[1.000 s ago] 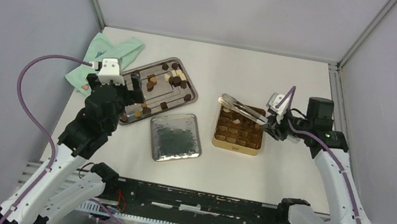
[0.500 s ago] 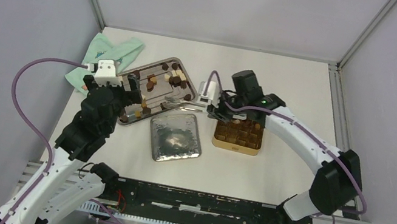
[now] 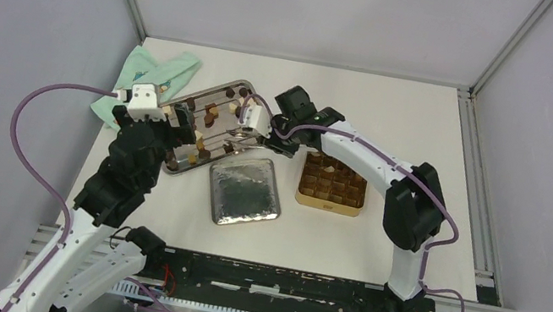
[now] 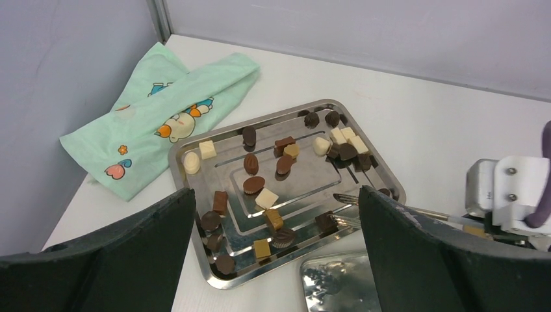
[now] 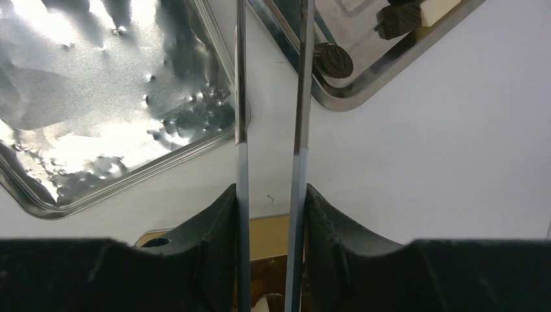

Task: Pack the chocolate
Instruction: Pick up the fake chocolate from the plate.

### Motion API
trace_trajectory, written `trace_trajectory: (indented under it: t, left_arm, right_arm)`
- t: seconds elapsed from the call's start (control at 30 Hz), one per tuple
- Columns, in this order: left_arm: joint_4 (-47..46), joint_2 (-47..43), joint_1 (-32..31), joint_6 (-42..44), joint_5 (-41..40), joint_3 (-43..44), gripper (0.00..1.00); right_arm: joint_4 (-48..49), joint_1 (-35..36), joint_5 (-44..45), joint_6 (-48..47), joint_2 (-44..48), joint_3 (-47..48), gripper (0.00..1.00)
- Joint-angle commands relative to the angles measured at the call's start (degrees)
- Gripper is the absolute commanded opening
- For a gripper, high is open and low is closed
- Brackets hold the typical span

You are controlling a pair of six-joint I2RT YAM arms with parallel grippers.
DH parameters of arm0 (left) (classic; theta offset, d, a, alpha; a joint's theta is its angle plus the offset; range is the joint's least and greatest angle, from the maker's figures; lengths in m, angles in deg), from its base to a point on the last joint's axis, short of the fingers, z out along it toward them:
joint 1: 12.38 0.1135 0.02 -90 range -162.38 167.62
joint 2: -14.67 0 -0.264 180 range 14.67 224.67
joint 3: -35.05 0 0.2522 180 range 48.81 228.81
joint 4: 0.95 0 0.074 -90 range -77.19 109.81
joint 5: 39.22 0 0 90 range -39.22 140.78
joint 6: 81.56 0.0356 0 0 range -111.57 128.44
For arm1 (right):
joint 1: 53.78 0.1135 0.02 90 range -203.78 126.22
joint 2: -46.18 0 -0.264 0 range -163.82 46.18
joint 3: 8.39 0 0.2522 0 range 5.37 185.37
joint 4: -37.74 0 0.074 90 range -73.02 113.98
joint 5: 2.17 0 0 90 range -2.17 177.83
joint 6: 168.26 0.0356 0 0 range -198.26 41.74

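Observation:
Next, my right gripper comes down and farther toward the tray (image 3: 263, 115) and closes the tongs around the dark piece, as their open tips barely reach it.
The chocolate (image 4: 266, 198) lies as many small dark, brown and cream pieces on a steel tray (image 4: 373, 169) (image 3: 263, 115). My right gripper (image 5: 269, 201) is shut on metal tongs (image 5: 242, 97), and its arm reaches left from the gold tin (image 3: 332, 185) to the tray. The tongs (image 4: 347, 198) have their tips apart over the tray's near right corner, beside a dark piece (image 4: 325, 223). A cream piece (image 3: 329, 165) sits in the tin's grid. My left gripper (image 4: 276, 195) hovers wide open above the tray's near side, holding nothing.
A silver lid (image 3: 245, 192) lies upside down between tray and tin, under the tongs in the right wrist view. A mint-green printed cloth (image 4: 169, 117) lies left of the tray by the wall. Grey walls close three sides.
My right arm has swung left from over the gold tin to the tray, carrying the tongs, whose arms have spread a little. The left gripper has stayed over the tray.

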Motion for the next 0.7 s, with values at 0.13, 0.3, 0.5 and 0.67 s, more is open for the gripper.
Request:
trace_trajectory:
  t: [0.13,0.3,0.5,0.67]
  left_arm:
    - [-2.6,-0.8,0.4,1.8,-0.1,-0.3,1.0]
    - [-2.6,-0.8,0.5,1.7,0.1,-0.3,1.0]
    - [-2.6,-0.9,0.5,1.7,0.1,-0.3,1.0]
    - [-2.6,-0.9,0.5,1.7,0.1,-0.3,1.0]
  right_arm:
    - [-2.8,1.6,3.8,0.3,-4.1,6.7,0.44]
    - [-3.4,1.9,4.4,0.8,-5.4,8.3,0.47]
    - [-3.8,1.8,4.9,1.6,-7.0,9.7,0.47]
    - [-4.7,1.9,5.5,2.3,-9.1,12.0,0.47]
